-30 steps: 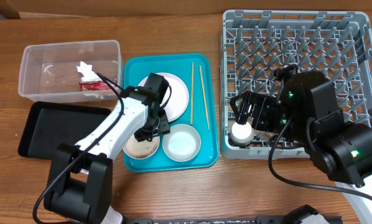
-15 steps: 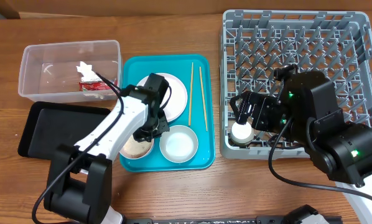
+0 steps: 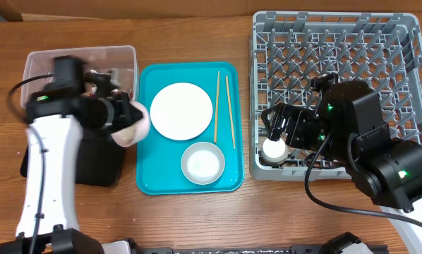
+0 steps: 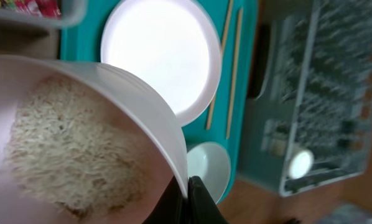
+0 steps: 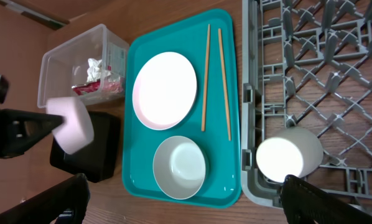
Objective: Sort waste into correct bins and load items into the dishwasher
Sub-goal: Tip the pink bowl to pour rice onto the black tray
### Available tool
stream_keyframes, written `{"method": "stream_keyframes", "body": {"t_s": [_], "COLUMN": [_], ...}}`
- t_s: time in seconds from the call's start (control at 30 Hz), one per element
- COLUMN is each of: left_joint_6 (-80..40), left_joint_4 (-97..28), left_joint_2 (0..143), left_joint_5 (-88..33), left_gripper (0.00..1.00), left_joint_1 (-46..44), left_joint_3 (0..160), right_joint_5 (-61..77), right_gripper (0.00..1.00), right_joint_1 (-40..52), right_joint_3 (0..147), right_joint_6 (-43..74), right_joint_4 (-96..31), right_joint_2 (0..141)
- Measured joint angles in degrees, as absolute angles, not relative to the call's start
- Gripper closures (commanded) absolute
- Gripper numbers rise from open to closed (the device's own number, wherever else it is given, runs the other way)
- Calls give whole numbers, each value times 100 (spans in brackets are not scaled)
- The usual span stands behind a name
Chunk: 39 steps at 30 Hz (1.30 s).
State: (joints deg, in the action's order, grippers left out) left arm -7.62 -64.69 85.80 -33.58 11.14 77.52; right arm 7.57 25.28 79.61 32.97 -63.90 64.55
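Rice is in the bowl, so my left gripper should first tip it over the black tray point(image 3: 98, 166). Then my left gripper should move down onto the teal tray's empty near corner point(image 3: 160, 169) and let go of the bowl.
My left gripper point(image 3: 121, 115) is shut on the rim of a white bowl point(image 3: 135, 121), which it holds tilted above the gap between the black tray point(image 3: 98, 166) and the teal tray point(image 3: 154, 180). Loose rice point(image 4: 68, 143) lies inside the bowl, and the fingertips point(image 4: 195, 196) pinch its wall. A white plate point(image 3: 182, 111), two chopsticks point(image 3: 217, 106) and a pale grey bowl point(image 3: 202, 161) lie on the teal tray. My right gripper point(image 3: 285, 132) hangs open over the dishwasher's point(image 3: 338, 28) front left corner, just above a white cup point(image 3: 273, 148) standing there. The clear tub point(image 5: 80, 56) holds a red wrapper point(image 5: 94, 88) and a tissue point(image 5: 97, 65).
The teal tray sits between the bins on the left and the dishwasher on the right. The left arm point(image 3: 45, 155) stretches over the black tray and part of the clear tub point(image 3: 38, 67). Bare wooden table point(image 3: 197, 212) lies along the front edge.
My left gripper closed on the rice bowl, lifted it off the teal tray and swung it left towards the black tray. The right arm has not moved.
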Motion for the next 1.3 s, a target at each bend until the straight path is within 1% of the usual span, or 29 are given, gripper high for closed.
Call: {"method": "stream_keyframes", "body": {"t_s": [0.1, 0.17, 0.37, 0.5, 0.67, 0.97, 1.03, 1.23, 1.3], "left_joint_6": [172, 519, 1361, 1815, 2084, 2362, 2425, 2598, 2655], "left_joint_4": [-6169, -5892, -5830, -5828, -5830, -5684, -5846, -6049, -5874], "left_joint_2": [8637, 8720, 9170, 9467, 9706, 9743, 9743, 9745, 9751], "left_joint_5": [-4781, -5478, -6759, -7288, -7607, -8055, -8158, -8173, -8173], "left_gripper": [96, 96, 96, 96, 96, 96, 96, 96, 96], "left_joint_1": [2335, 2836, 4016, 4639, 4930, 5028, 5065, 5076, 5076], "left_joint_3": [7264, 6884, 6071, 5927, 5924, 5885, 5885, 5874, 5865], "right_joint_5": [742, 725, 707, 707, 707, 705, 705, 707, 705], "right_gripper": [0, 0, 0, 0, 0, 0, 0, 0, 0], "right_joint_1": [2528, 2526, 2528, 2528, 2528, 2528, 2526, 2528, 2528], "right_joint_3": [7961, 7961, 7961, 7961, 7961, 7961, 7961, 7961, 7961], "right_joint_6": [3297, 3297, 3299, 3297, 3297, 3297, 3295, 3297, 3297], "right_joint_4": [-6390, -6388, -6388, -6388, -6392, -6388, -6390, -6392, -6388], "right_joint_2": [6455, 6455, 6455, 6455, 6455, 6455, 6455, 6455, 6455]}}
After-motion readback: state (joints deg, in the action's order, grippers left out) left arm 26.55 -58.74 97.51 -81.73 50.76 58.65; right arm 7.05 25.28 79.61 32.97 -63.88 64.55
